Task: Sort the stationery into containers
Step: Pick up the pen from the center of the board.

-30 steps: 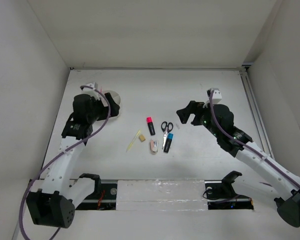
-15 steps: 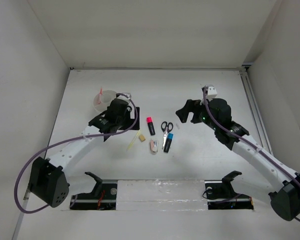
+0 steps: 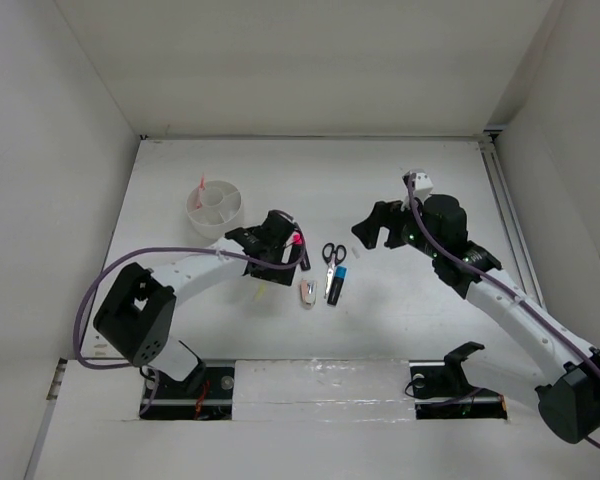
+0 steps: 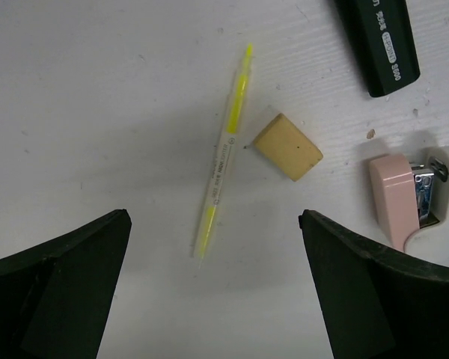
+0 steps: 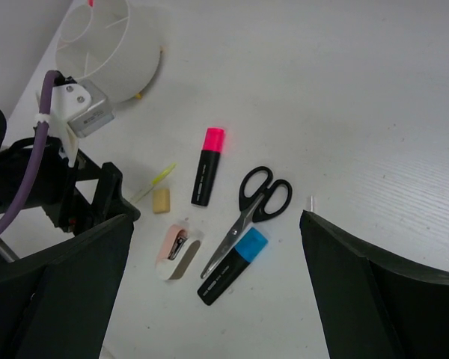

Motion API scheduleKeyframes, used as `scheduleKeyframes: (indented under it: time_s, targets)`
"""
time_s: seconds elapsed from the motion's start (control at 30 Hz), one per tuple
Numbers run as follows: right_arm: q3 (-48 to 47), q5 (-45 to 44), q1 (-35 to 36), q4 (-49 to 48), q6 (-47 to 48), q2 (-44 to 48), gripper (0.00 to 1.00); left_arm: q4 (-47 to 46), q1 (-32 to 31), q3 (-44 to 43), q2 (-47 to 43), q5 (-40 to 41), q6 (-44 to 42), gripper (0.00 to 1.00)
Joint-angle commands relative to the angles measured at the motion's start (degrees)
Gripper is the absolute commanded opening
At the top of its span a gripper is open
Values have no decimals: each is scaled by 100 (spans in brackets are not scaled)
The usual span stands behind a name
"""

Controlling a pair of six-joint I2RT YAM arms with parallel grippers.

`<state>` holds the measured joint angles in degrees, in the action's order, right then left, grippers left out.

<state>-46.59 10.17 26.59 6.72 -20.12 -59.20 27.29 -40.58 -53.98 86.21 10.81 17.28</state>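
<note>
My left gripper comes down onto the labelled middle of the thin yellow stick [image 4: 221, 167] next, beside the tan eraser, as the stick points between my fingers.
My left gripper [image 3: 270, 246] is open and empty, hovering over the thin yellow stick [image 4: 224, 153] and the tan eraser [image 4: 288, 147]. To their right lie the white-pink piece [image 4: 415, 198] and the pink-capped highlighter [image 5: 207, 176]. The black-handled scissors [image 5: 258, 206] and the blue-capped highlighter [image 5: 232, 265] lie further right. The round white tray [image 3: 217, 207] stands at the far left with the pink pen [image 3: 202, 186] upright in it. My right gripper [image 3: 370, 225] is open and empty, held high to the right of the items.
A tiny white stick [image 5: 310, 202] lies just right of the scissors. The left arm's purple cable [image 3: 180, 255] arcs over the table left of the items. White walls close in the table on three sides.
My left arm has swung from over the tray to the right, and now hovers over the yellow stick and eraser. The tray is uncovered. The right arm has barely moved.
</note>
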Motion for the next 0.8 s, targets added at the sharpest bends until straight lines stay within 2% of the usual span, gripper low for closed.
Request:
scheduleKeyframes:
  time_s: [0.0, 0.2, 0.37, 0.53, 0.77]
  targets:
    - [-149, 353, -57, -329, 105, 110, 100, 189, 59, -236, -289, 220, 127, 94]
    - [-97, 626, -57, -329, 105, 110, 100, 505, 252, -491, 500, 27, -32, 92]
    - [-43, 687, -57, -382, 105, 233, 100, 567, 252, -544, 607, 27, -32, 92]
    - [-43, 837, -57, -435, 105, 233, 100, 567, 252, -544, 677, -78, -84, 82]
    - [-43, 899, -57, -435, 105, 233, 100, 515, 252, -544, 959, -79, -84, 75]
